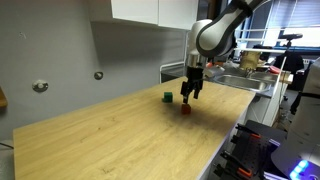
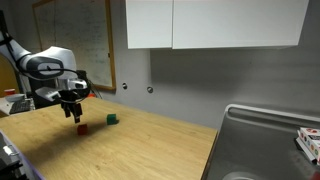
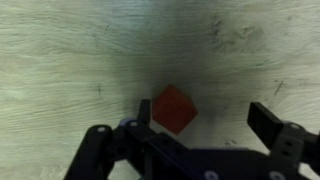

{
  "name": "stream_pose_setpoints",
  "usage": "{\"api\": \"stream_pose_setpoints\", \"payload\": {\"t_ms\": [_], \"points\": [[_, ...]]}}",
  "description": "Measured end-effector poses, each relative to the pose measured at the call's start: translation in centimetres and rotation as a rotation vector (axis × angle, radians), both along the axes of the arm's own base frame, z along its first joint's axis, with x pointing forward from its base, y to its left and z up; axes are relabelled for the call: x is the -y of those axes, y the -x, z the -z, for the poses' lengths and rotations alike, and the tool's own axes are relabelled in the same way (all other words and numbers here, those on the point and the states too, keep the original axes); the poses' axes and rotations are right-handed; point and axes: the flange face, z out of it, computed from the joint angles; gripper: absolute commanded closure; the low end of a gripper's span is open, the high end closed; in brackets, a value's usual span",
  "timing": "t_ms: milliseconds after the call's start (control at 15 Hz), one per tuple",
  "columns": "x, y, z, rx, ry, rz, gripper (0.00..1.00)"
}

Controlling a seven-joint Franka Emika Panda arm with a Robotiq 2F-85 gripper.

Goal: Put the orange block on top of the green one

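Note:
I will move my gripper next toward the side of the open finger that the orange block (image 3: 174, 108) is near, because the block is off-centre. Then I will lower my gripper around the block.
The red block (image 3: 174, 108) lies on the wooden table, seen from above in the wrist view, close to one finger of my gripper (image 3: 205, 118). The gripper is open and hovers just over the block; the fingers do not grip it. In both exterior views the red block (image 1: 186, 109) (image 2: 82, 128) sits below the gripper (image 1: 191, 93) (image 2: 72, 111). The green cube (image 1: 167, 97) (image 2: 112, 119) stands on the table a short way from the red block. The green cube is out of the wrist view.
The wooden table (image 1: 120, 135) ends at a metal sink (image 2: 262, 140) on one side. A grey wall with round fittings (image 1: 98, 75) runs behind it. Cluttered benches (image 1: 262, 62) stand past the table's far end.

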Motion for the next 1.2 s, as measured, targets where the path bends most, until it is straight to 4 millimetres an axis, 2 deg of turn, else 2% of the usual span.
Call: {"api": "stream_pose_setpoints", "payload": {"t_ms": [333,400,467,733,933,1200], "points": [[0.7,-3.3,3.9,-0.063,0.003,0.059,0.0],[0.7,-3.7,4.7,-0.077,0.003,0.067,0.25],[0.7,-4.1,5.4,-0.09,0.004,0.074,0.26],[0.8,-5.4,7.5,-0.122,0.006,0.095,0.58],[0.9,-6.4,7.0,-0.111,0.007,0.114,0.79],[0.8,-7.7,5.8,-0.081,0.018,0.121,0.82]]}}
